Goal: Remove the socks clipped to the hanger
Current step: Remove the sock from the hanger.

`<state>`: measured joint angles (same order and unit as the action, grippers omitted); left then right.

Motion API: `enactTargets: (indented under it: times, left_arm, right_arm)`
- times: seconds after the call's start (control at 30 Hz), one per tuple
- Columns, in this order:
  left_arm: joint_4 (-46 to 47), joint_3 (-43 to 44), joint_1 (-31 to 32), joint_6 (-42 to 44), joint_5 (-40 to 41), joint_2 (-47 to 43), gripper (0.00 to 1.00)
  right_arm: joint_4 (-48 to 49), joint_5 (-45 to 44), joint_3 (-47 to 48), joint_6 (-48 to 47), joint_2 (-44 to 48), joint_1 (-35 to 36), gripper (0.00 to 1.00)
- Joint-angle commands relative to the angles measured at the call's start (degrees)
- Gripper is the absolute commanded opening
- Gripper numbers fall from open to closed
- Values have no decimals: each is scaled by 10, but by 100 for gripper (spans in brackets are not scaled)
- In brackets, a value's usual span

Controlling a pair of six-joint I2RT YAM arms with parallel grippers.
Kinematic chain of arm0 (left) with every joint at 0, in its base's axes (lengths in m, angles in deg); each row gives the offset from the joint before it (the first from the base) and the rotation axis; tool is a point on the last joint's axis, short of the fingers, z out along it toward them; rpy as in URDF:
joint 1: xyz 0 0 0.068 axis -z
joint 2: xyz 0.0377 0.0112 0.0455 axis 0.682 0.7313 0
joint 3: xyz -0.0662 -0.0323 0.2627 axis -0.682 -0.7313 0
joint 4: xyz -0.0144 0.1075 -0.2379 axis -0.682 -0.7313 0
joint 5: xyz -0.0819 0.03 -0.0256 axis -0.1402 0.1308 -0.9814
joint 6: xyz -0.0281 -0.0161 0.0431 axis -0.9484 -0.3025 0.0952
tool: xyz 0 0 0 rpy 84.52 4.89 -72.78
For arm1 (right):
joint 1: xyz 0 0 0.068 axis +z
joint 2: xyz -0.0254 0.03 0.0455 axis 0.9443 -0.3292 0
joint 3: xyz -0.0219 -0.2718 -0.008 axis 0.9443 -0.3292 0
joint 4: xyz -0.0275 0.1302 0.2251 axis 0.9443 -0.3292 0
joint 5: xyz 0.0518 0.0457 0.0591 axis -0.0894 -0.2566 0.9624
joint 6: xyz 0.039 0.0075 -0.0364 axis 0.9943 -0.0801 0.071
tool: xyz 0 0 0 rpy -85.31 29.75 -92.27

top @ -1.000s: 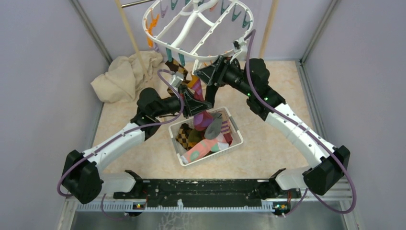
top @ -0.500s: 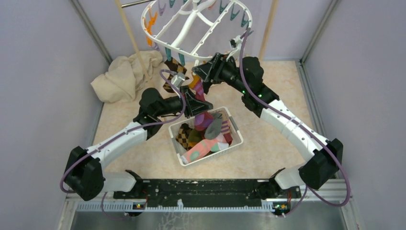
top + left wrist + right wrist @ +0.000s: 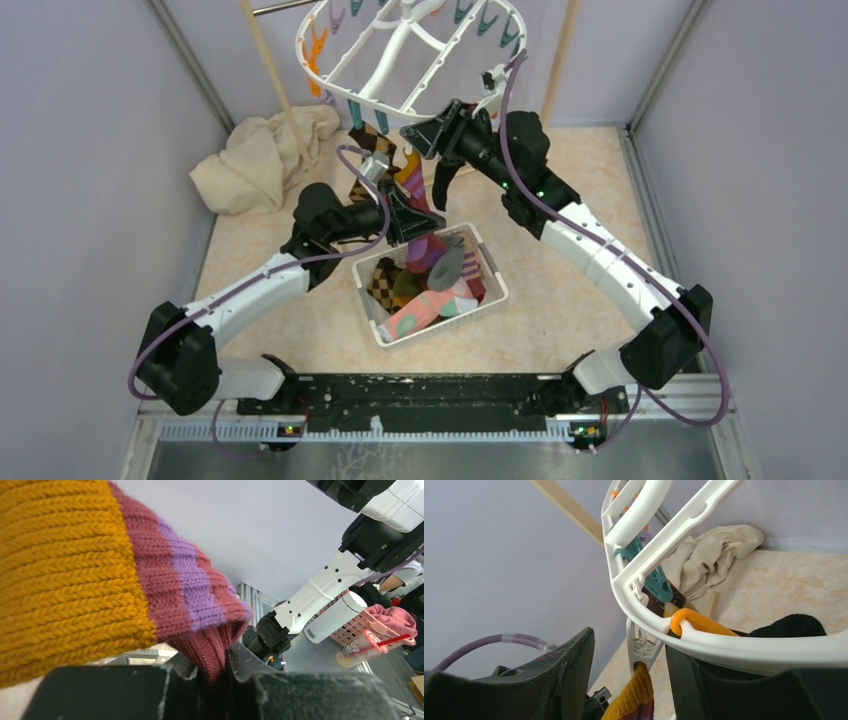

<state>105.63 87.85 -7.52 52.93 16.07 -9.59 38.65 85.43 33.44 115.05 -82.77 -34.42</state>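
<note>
I will next move my left gripper down and back from the white peg and release the striped sock into the mesh basket below that gripper.
The white oval hanger [image 3: 400,60] hangs tilted at the top centre. An orange, maroon and purple striped sock [image 3: 412,180] hangs from a white peg [image 3: 640,647] on its near rim [image 3: 734,642]. My left gripper [image 3: 413,222] is shut on the sock's maroon lower part [image 3: 215,650]. My right gripper [image 3: 424,137] is open, its jaws on either side of that white peg just under the rim. An argyle sock [image 3: 368,143] hangs from a teal peg [image 3: 657,583]. A black sock [image 3: 443,183] hangs by my right gripper.
A white mesh basket [image 3: 492,300] holding several loose socks sits on the floor below the grippers. A beige cloth [image 3: 262,160] lies back left. Wooden poles [image 3: 268,70] stand beside the hanger. An orange peg [image 3: 699,622] hooks the rim near my right finger.
My right gripper has moved up and left to the hanger's rim, around the white peg. The hanger has tipped up slightly. My left gripper keeps its hold, barely moved.
</note>
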Motion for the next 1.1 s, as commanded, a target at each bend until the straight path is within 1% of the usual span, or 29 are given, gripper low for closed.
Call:
enactTargets:
  times: [0.0, 0.27, 0.47, 0.8, 0.83, 0.87, 0.93, 1.0, 1.07]
  left_arm:
    - [19, -6, -1, 3, -14, 3, 8]
    - [11, -6, -2, 8, -13, 4, 8]
    - [-16, 0, -1, 24, -3, 2, 8]
    - [-42, 2, -1, 38, 5, -2, 8]
    - [-43, 2, -1, 38, 5, -2, 8]
    - [-44, 2, -1, 39, 6, -3, 8]
    - [-47, 2, -2, 42, 9, -4, 8]
    - [-53, 2, -1, 46, 13, -4, 8]
    - [-62, 4, -1, 51, 16, -6, 8]
  right_arm:
    - [34, -16, 37, -2, -8, 5, 53]
    - [26, -35, 42, -7, -14, 7, 53]
    - [18, -56, 49, -17, -19, 13, 52]
    - [23, -71, 47, -15, -22, 17, 42]
    - [24, -72, 46, -15, -21, 17, 40]
    - [24, -72, 47, -14, -22, 17, 35]
    - [24, -74, 47, -15, -21, 17, 19]
    - [23, -75, 47, -16, -21, 17, 12]
    - [21, -77, 46, -16, -20, 17, 1]
